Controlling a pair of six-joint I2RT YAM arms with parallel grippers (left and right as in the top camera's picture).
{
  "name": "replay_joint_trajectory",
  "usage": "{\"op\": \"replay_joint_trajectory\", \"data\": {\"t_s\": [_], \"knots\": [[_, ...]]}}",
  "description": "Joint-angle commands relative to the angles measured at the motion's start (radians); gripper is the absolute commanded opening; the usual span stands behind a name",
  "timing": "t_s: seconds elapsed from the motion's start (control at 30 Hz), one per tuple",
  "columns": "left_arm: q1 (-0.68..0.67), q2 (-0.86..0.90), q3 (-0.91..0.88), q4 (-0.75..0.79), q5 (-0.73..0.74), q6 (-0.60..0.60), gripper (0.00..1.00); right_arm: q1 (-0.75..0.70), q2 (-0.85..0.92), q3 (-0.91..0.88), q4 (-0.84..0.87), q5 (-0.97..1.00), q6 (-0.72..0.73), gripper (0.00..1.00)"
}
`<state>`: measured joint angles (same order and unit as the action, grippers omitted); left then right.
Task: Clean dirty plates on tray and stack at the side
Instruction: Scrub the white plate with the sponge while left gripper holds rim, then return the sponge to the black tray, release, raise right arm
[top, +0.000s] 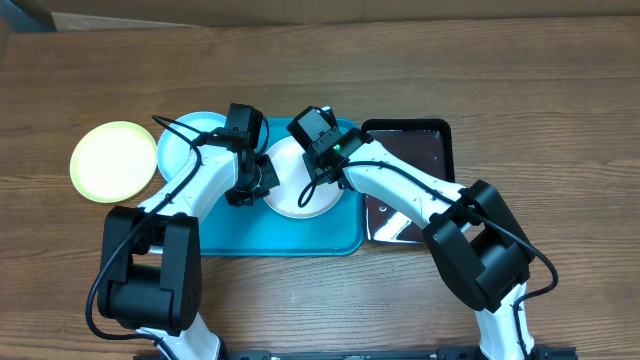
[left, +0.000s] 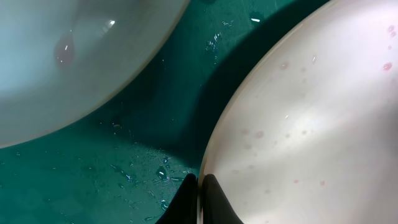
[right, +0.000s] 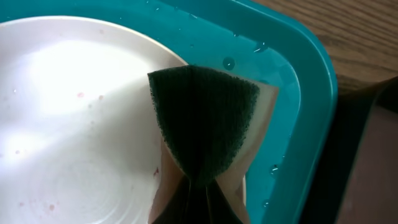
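Note:
Next, my right gripper will lift over to the black tray's bare bottom, which lies to its right in the overhead view, and lower to release the sponge (right: 202, 118).
The white plate (top: 296, 186) lies on the teal tray (top: 300, 240), with faint pink specks on it (left: 298, 124). My left gripper (left: 200, 186) is shut on the white plate's left rim. My right gripper (right: 198, 193) is shut on a green sponge (right: 202, 118) and holds it over the white plate's (right: 74, 112) far edge. The light blue plate (top: 180, 152) lies on the tray's left part, with a reddish drop in it (left: 62, 50). The yellow-green-rimmed plate (top: 112, 161) lies on the table left of the tray.
A glossy black tray (top: 420, 150) sits right of the teal tray; the right arm (top: 420, 195) crosses over it. The teal tray floor is wet with droplets (left: 143, 162). Its raised rim (right: 314, 81) curves next to the sponge. Wooden table (top: 500, 60) all round.

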<state>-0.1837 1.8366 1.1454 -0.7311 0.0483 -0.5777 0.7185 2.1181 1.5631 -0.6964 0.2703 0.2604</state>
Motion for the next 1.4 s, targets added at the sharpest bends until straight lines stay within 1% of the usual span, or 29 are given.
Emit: {"op": "replay_joint_trajectory", "data": {"t_s": [0.0, 0.13, 0.23, 0.63, 0.77, 0.97, 1.1, 1.23, 1.37], "knots": [[-0.001, 0.014, 0.000, 0.003, 0.004, -0.005, 0.04, -0.006, 0.042, 0.008, 0.006, 0.021, -0.002, 0.04], [-0.001, 0.014, 0.000, 0.002, 0.005, -0.002, 0.04, -0.006, 0.083, 0.008, 0.003, 0.003, -0.003, 0.04], [-0.001, 0.014, 0.000, 0.002, 0.004, -0.002, 0.04, -0.006, 0.100, 0.008, 0.003, -0.059, -0.006, 0.04], [-0.001, 0.014, 0.000, 0.003, 0.005, -0.002, 0.04, -0.006, 0.106, 0.008, -0.019, -0.522, -0.006, 0.04], [-0.001, 0.014, 0.000, 0.003, 0.005, -0.002, 0.04, -0.007, 0.095, 0.021, -0.021, -0.644, -0.071, 0.04], [-0.001, 0.014, 0.000, 0.003, 0.005, -0.002, 0.04, -0.021, 0.016, 0.095, -0.075, -0.650, -0.076, 0.04], [-0.001, 0.014, 0.000, 0.003, 0.004, -0.002, 0.04, -0.051, -0.051, 0.145, -0.139, -0.621, -0.075, 0.04], [-0.001, 0.014, 0.000, 0.003, 0.005, -0.002, 0.04, -0.110, -0.127, 0.153, -0.220, -0.610, -0.076, 0.04], [-0.001, 0.014, 0.000, 0.003, 0.005, -0.002, 0.04, -0.199, -0.185, 0.153, -0.344, -0.539, -0.075, 0.04]]}}
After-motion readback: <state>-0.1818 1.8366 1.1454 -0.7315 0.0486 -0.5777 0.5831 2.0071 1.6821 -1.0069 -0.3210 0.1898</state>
